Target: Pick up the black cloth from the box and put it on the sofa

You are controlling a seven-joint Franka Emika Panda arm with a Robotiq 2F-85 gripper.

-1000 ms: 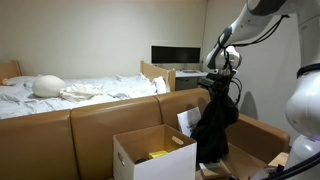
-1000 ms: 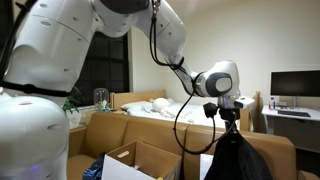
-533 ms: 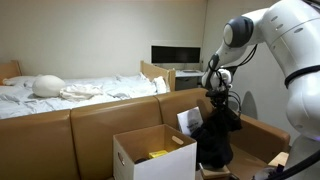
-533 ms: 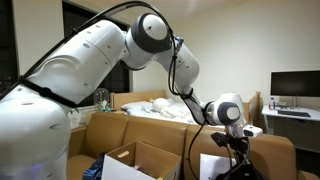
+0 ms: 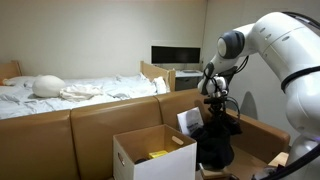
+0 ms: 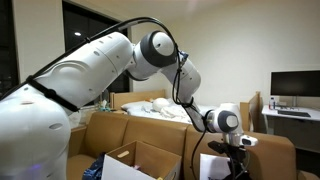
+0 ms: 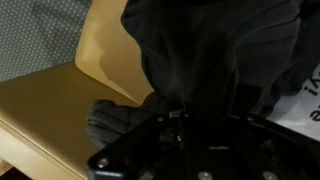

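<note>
Next, my gripper moves down and slightly toward the open cardboard box before it opens, since the cloth's lower folds already rest on the sofa seat.
The black cloth hangs bunched from my gripper, low over the tan sofa's seat beside the open cardboard box. In an exterior view only the gripper and the cloth's top show at the frame's bottom. In the wrist view the cloth fills most of the picture and its lower folds rest on the sofa seat. The fingers are shut on the cloth, mostly buried in it.
The tan sofa backrest runs behind the box. A small flat thing lies under the cloth. White paper lies beside the cloth. A bed, a monitor and a desk are behind.
The gripper has gone down with the black cloth, which hung free a second ago and now bunches low at the sofa. The arm's elbow has swung down into view.
</note>
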